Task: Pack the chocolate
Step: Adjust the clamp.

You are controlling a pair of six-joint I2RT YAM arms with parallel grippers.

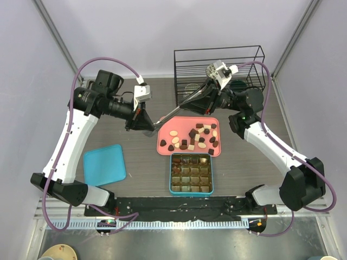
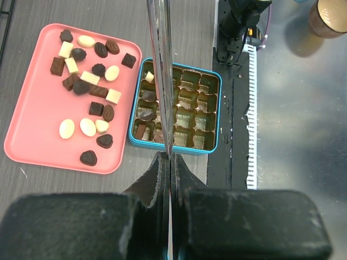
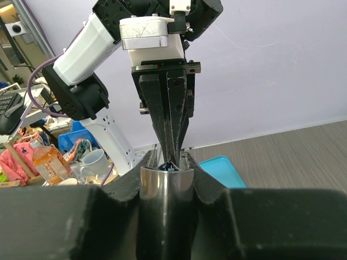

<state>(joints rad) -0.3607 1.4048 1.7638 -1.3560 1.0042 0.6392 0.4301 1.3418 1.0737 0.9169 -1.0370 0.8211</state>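
My right gripper holds the metal tongs (image 1: 179, 108) sideways, and the chocolates are below. Next it needs to turn downward, bring the tongs' thin end over the pink tray and ease open so their arms spread, while keeping them between its fingers.
Several chocolate pieces (image 1: 193, 132), dark, brown and cream, lie scattered on the pink tray (image 1: 164, 145); the left wrist view shows them too (image 2: 96, 108). A few pieces sit in the back compartments (image 2: 145, 115) of the teal box (image 1: 191, 192). A long metal tool (image 1: 179, 108) spans between both grippers above the tray's far edge. My left gripper (image 1: 156, 123) is shut on its thin end (image 2: 161, 65). My right gripper (image 1: 204, 93) is shut on its rounded end (image 3: 165, 187), facing the left gripper's fingers (image 3: 168, 114).
A teal lid (image 1: 104, 163) lies flat at the left. A black wire basket (image 1: 219, 70) stands at the back behind the right gripper. The teal box (image 2: 219, 114) sits just in front of the pink tray (image 2: 38, 119).
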